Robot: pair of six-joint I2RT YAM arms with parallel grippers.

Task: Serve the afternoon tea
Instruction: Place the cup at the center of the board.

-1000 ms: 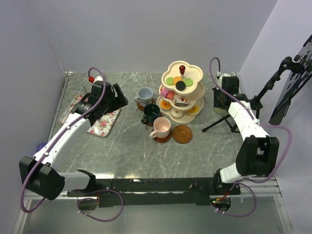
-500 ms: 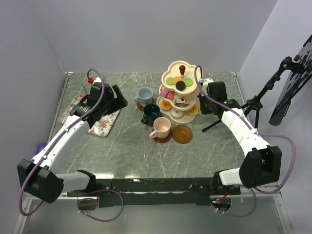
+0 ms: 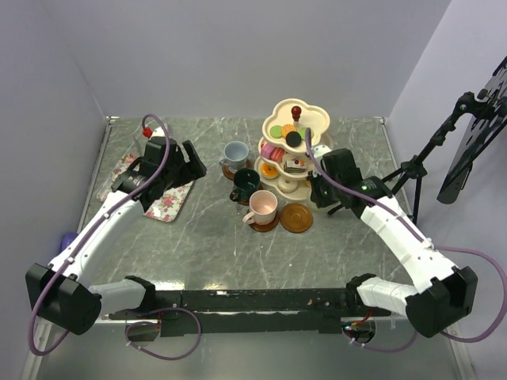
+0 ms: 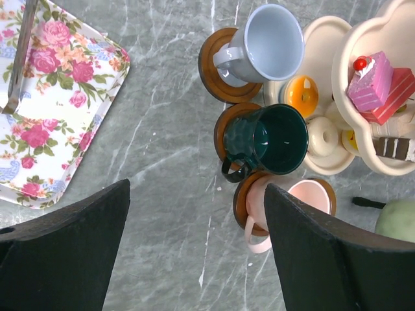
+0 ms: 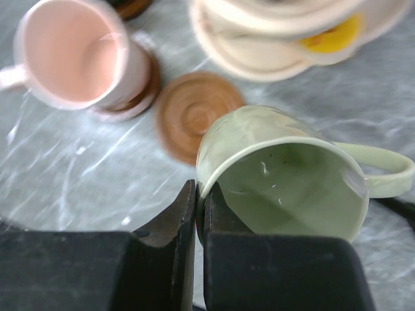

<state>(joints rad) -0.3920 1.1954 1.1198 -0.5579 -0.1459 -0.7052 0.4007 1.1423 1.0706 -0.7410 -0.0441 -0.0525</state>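
The light green mug swings back past the pink mug (image 5: 71,55) in my right gripper next, turning, and goes down beside the table's near edge, where it lies clear.
The cream three-tier stand (image 3: 295,146) with its red knob holds small cakes (image 4: 369,81) at the back middle. Left of it stand the grey-blue mug (image 4: 269,42), the dark green mug (image 4: 275,139) and the pink mug (image 5: 71,55), each on a brown saucer. A bare saucer (image 5: 194,113) lies to the right of the pink mug. My right gripper (image 5: 201,194) is shut on the rim of the light green mug (image 5: 285,181), held above the table just beside that saucer. My left gripper (image 4: 196,194) hangs open over bare table, right of the tray.
A floral tray (image 4: 58,97) with thin metal tongs (image 4: 19,58) lies at the left. A black tripod (image 3: 412,170) stands at the table's right edge. Grey walls close the back and both sides.
My right arm has swung left from the back right corner, carrying the light green mug to the front of the stand. The left arm has barely moved.
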